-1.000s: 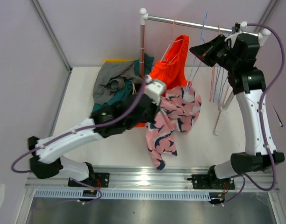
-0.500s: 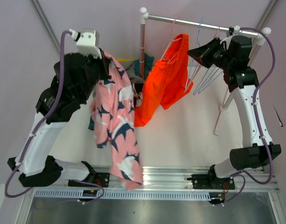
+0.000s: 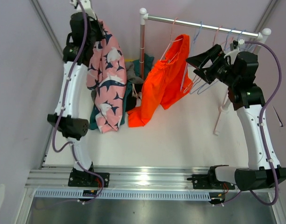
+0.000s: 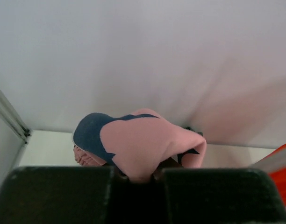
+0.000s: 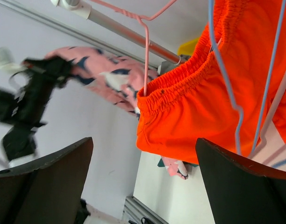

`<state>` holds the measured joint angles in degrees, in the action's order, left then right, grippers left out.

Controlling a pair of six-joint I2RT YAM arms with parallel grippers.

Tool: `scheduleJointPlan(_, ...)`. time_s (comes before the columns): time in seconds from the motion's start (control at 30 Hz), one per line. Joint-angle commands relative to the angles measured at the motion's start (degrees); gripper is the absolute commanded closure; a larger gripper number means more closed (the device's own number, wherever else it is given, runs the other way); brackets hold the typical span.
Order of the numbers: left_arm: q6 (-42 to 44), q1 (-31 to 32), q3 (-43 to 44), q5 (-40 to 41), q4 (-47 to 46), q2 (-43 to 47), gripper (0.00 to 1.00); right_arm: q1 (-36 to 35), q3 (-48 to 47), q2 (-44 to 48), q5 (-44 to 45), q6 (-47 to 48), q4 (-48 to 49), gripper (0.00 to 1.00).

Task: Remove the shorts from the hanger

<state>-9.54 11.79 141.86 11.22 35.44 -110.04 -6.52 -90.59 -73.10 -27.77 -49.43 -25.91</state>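
Observation:
I will move my open right gripper to the left in the top view, onto the pink hanger's near arm (image 3: 166,49) (image 5: 146,60), and close it, because the waistband of the orange shorts hangs there.
Pink shorts with a navy pattern (image 3: 105,79) hang from my left gripper (image 3: 97,25), which is raised high at the back left; in the left wrist view a fold of these pink shorts (image 4: 138,144) is pinched in my left gripper (image 4: 139,176). Bright orange shorts (image 3: 164,84) hang on a pink hanger (image 3: 171,44) from the rail (image 3: 199,24). My right gripper (image 3: 199,63) stands open just right of them. In the right wrist view its fingers (image 5: 45,186) spread wide below the orange shorts (image 5: 218,93), around nothing. Grey and teal shorts (image 3: 131,77) lie heaped by the post.
Several empty wire hangers (image 3: 213,70) hang on the rail beside my right gripper, one blue hanger (image 5: 227,70) crossing the orange fabric. The rack's white post (image 3: 142,46) stands at the back middle. Walls close in at left and rear.
My left arm has swung up and back to the left, pulling the pink shorts off their hanger. My right gripper has opened and dropped slightly below the rail.

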Motion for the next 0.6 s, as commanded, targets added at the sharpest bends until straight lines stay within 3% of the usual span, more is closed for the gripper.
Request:
scheduleJointPlan(0.0,-2.76,-0.19,-0.88,-7.53,-1.8,-6.13,0.77,0.02,0.32,3.13,-1.15,1.79,2.27,0.0)
scheduleJointPlan(0.03,-3.9,-0.19,-1.15,-7.62,-0.65,-9.11,0.35,0.02,-0.29,3.49,-1.32,1.71,2.96,0.01)
scheduleJointPlan(0.07,-4.34,-0.19,-1.5,-7.79,0.67,-10.36,0.2,-0.07,-0.81,3.67,-1.93,1.62,3.49,0.01)
scheduleJointPlan(0.13,-6.01,-0.1,-4.04,-7.88,4.09,-11.95,0.01,-0.42,-2.22,3.58,-3.16,1.01,6.2,0.01)
scheduleJointPlan(0.23,-6.63,1.12,-14.74,-7.1,0.98,-8.11,0.01,-3.13,-5.64,2.18,-4.57,0.91,11.12,0.01)
scheduleJointPlan(0.33,-6.11,3.76,-32.89,-5.26,-5.54,3.22,0.01,-6.83,-11.17,-2.03,-4.84,1.88,12.82,0.01)
scheduleJointPlan(0.5,-7.07,8.32,-46.22,-2.79,-8.1,20.19,0.01,-10.69,-19.18,-11.07,-3.35,2.76,12.81,0.01)
scheduleJointPlan(0.57,-7.68,9.38,-55.27,-2.7,-9.33,25.46,0.01,-10.97,-20.5,-13.28,-2.65,3.2,12.55,0.03)
